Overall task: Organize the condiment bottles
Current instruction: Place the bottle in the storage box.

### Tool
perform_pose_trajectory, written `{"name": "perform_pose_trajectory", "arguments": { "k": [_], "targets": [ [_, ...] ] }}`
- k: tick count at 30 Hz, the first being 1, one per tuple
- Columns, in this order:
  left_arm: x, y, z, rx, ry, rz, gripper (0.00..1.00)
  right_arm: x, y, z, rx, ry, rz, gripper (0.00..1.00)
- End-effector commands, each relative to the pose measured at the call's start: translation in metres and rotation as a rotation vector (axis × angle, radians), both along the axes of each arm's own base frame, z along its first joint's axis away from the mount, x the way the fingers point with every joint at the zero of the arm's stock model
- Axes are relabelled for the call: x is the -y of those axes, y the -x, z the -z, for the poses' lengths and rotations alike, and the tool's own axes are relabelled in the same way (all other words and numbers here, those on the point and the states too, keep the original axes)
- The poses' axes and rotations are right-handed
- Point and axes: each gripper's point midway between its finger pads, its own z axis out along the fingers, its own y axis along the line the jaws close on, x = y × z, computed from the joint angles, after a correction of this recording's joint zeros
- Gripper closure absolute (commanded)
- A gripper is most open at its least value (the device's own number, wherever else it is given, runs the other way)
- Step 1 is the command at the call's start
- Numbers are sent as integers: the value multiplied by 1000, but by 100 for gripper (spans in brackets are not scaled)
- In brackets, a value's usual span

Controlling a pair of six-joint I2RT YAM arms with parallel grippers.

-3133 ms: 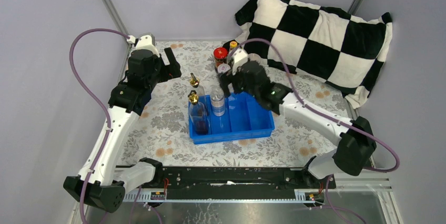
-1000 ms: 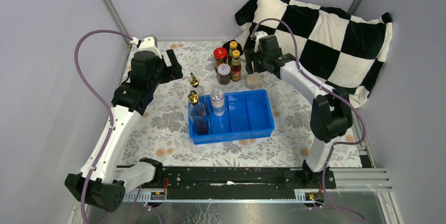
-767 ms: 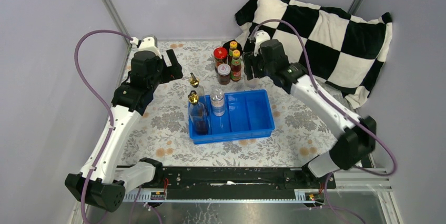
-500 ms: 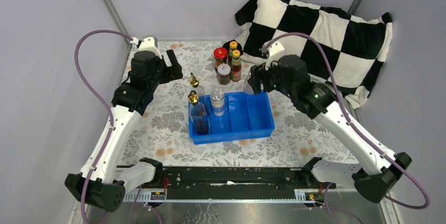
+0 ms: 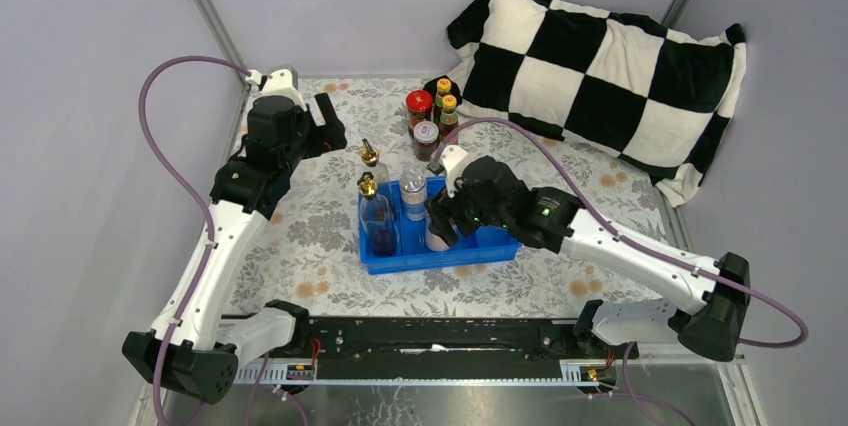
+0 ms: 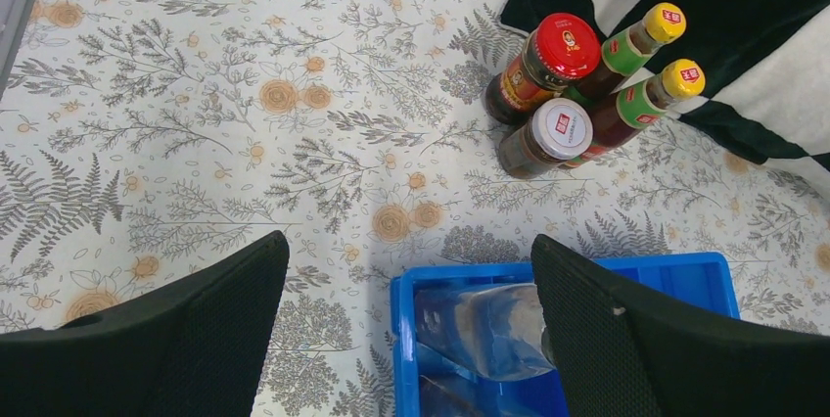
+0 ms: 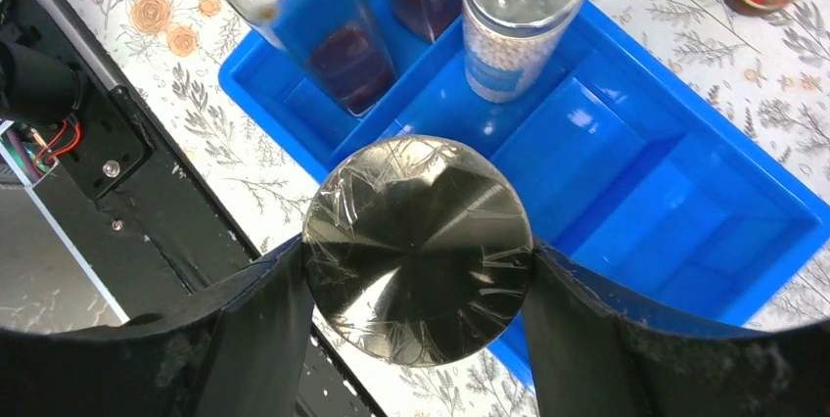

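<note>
The right gripper shifts toward the gold-spouted bottles next, before it lowers the silver-lidded shaker into the near end of the tray's middle section, beside the second shaker.
My right gripper [image 5: 440, 226] [image 7: 419, 251] is shut on a silver-lidded clear shaker [image 5: 437, 237] [image 7: 419, 246], held upright over the near end of the blue tray [image 5: 500, 241] [image 7: 685, 202]. A second shaker [image 5: 413, 194] [image 7: 519, 16] stands in the tray's middle compartment. Two gold-spouted bottles [image 5: 375, 211] [image 5: 372, 161] stand in its left compartment. Behind the tray are a red-lidded jar [image 5: 419, 101] [image 6: 553, 50], a white-lidded jar [image 5: 426, 136] [image 6: 558, 128] and two yellow-capped sauce bottles [image 5: 449, 111] [image 6: 666, 84]. My left gripper [image 5: 325, 126] [image 6: 408, 246] hangs open and empty above the tray's far left corner.
A black-and-white checkered pillow [image 5: 600, 56] fills the back right corner. The black mounting rail [image 5: 430, 331] [image 7: 78, 114] runs along the near edge. Grey walls close in the left side and the back.
My right arm has carried the shaker from beside the sauce bottles at the back, forward and left to the tray's near end. The left arm has not moved.
</note>
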Motion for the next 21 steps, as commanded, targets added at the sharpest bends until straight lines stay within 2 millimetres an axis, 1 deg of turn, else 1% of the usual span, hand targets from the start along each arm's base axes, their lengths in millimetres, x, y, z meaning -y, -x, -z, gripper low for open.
{"name": "perform_pose_trajectory", "arguments": {
  "k": [1, 7, 10, 16, 21],
  "targets": [
    [-8, 3, -19, 47, -4, -25, 3, -40, -10, -31, 81, -127, -20, 48],
    [-9, 3, -17, 42, -10, -27, 3, -61, -28, -29, 118, -127, -8, 49],
    [-8, 2, -17, 42, -8, -24, 3, -69, -36, -23, 132, -125, 0, 49],
    [-9, 2, -15, 41, -13, -26, 3, -80, -42, -4, 126, -113, -1, 49],
    [-7, 1, -15, 41, -7, -21, 3, -87, -49, 3, 128, -93, 1, 48]
  ]
}}
